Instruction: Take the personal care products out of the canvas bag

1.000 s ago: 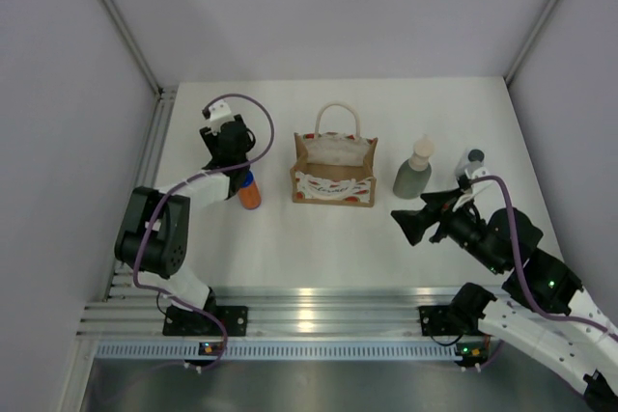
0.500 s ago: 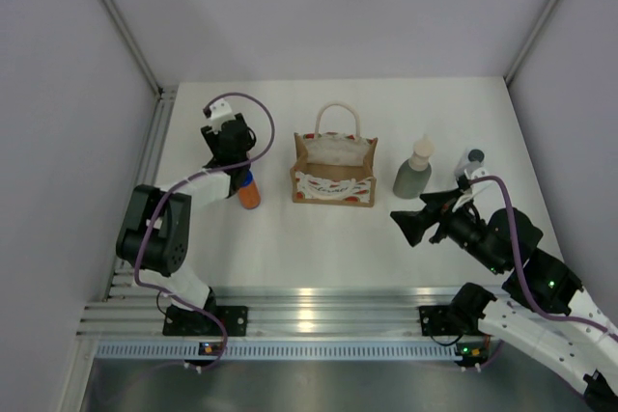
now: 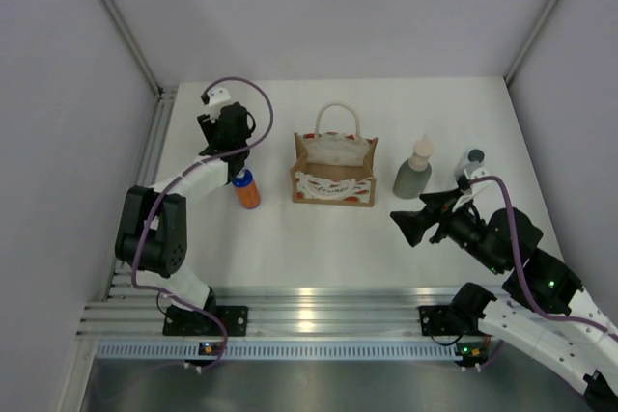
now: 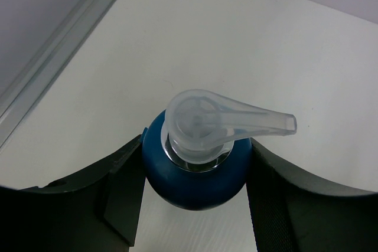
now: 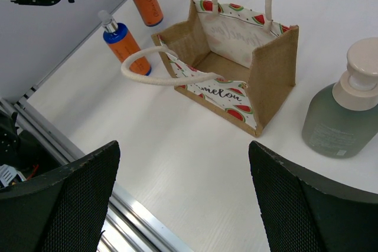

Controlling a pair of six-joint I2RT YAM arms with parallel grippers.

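The table is open slightly toward the metal bar. My left gripper will move a little that way next, then lower the held orange bottle onto the table.
The canvas bag (image 3: 333, 176) stands mid-table, and its inside (image 5: 227, 63) looks bare. My left gripper (image 3: 223, 129) is left of the bag. Its fingers (image 4: 121, 187) press both sides of the blue cap of an orange bottle (image 4: 195, 175), whose orange body (image 5: 147, 5) shows below the gripper. A second orange bottle (image 3: 249, 190) stands free just in front (image 5: 125, 44). The grey-green bottle (image 3: 412, 173) and the white bottle (image 3: 474, 158) stand right of the bag. My right gripper (image 3: 415, 224) is open and empty, in front of them (image 5: 183, 146).
The left table edge has a metal rail (image 4: 65, 39) close to the left gripper. An aluminium rail (image 3: 309, 315) runs along the near edge. Grey walls enclose the table on the left, back and right.
My left wrist has shifted slightly toward the back, uncovering more of the free orange bottle's cap. The right arm has not moved.
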